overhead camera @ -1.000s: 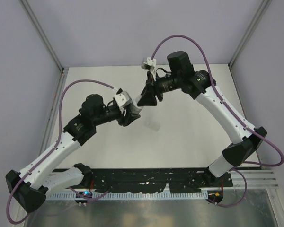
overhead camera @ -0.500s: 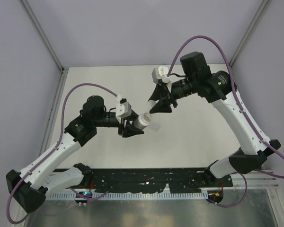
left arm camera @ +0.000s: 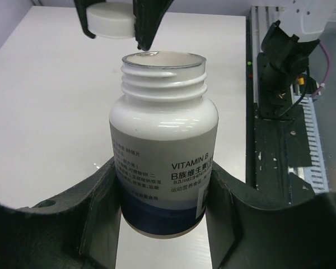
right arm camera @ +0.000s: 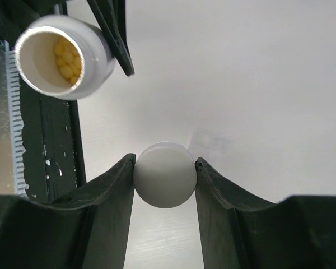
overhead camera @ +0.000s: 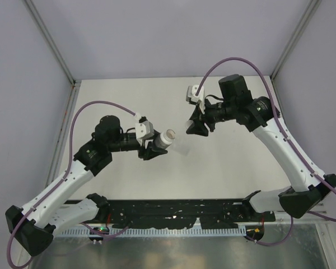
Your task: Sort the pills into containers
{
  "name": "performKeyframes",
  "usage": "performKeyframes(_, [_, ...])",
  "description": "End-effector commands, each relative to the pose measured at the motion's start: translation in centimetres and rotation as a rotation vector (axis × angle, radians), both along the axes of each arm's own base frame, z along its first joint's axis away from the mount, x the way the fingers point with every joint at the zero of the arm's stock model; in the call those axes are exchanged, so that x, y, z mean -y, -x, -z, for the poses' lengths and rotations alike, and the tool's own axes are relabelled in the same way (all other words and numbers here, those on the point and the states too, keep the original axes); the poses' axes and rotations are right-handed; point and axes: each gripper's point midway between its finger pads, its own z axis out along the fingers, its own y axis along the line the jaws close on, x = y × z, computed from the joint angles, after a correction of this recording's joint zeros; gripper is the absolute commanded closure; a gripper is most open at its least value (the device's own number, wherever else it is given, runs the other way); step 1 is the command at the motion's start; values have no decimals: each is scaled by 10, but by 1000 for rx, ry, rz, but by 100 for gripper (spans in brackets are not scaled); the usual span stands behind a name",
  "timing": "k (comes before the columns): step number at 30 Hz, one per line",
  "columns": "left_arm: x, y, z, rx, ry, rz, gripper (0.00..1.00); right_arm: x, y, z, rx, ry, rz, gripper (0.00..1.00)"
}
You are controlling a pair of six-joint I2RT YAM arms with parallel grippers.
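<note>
The bottle's cap goes down in my right gripper to the empty bare tabletop beside the clear plastic container next, to the right in the top view, for release.
My left gripper (overhead camera: 157,147) is shut on the white pill bottle (overhead camera: 167,137) and holds it above the table. In the left wrist view the bottle (left arm camera: 163,145) sits between my jaws with its threaded neck uncapped. My right gripper (overhead camera: 192,128) is shut on the bottle's white cap (right arm camera: 165,175), a short way to the right of the bottle. The cap also shows in the left wrist view (left arm camera: 111,22). The right wrist view looks into the open bottle (right arm camera: 61,56), where several yellow-orange pills (right arm camera: 67,59) lie. A faint clear packet (overhead camera: 182,149) lies flat on the table below the bottle.
A black rail (overhead camera: 173,210) runs along the table's near edge and also shows in the left wrist view (left arm camera: 274,140). Metal frame posts (overhead camera: 50,42) and grey walls bound the table on the left, right and back.
The two grippers, close together a second ago, have separated. The right gripper has drawn away to the right with the cap. The left gripper holds the uncapped bottle, now slightly left.
</note>
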Motion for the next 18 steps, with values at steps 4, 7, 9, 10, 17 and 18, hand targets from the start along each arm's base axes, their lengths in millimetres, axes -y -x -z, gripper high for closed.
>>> performKeyframes(4, [-15, -25, -4, 78, -14, -142, 100, 30, -43, 63, -19, 78, 252, 68])
performKeyframes(7, [-17, -25, -5, 83, -12, -153, 100, 48, -56, 99, -67, 120, 340, 68])
performKeyframes(9, [-18, -25, -6, 85, -9, -155, 100, 62, -68, 117, -81, 140, 399, 68])
performKeyframes(10, [-18, -25, -6, 85, -7, -157, 100, 67, -73, 131, -95, 161, 423, 68])
performKeyframes(17, [-20, -23, -6, 89, 0, -159, 100, 115, -100, 205, -193, 273, 565, 68])
performKeyframes(18, [-19, -22, -5, 85, -1, -157, 100, 121, -100, 214, -212, 285, 581, 68])
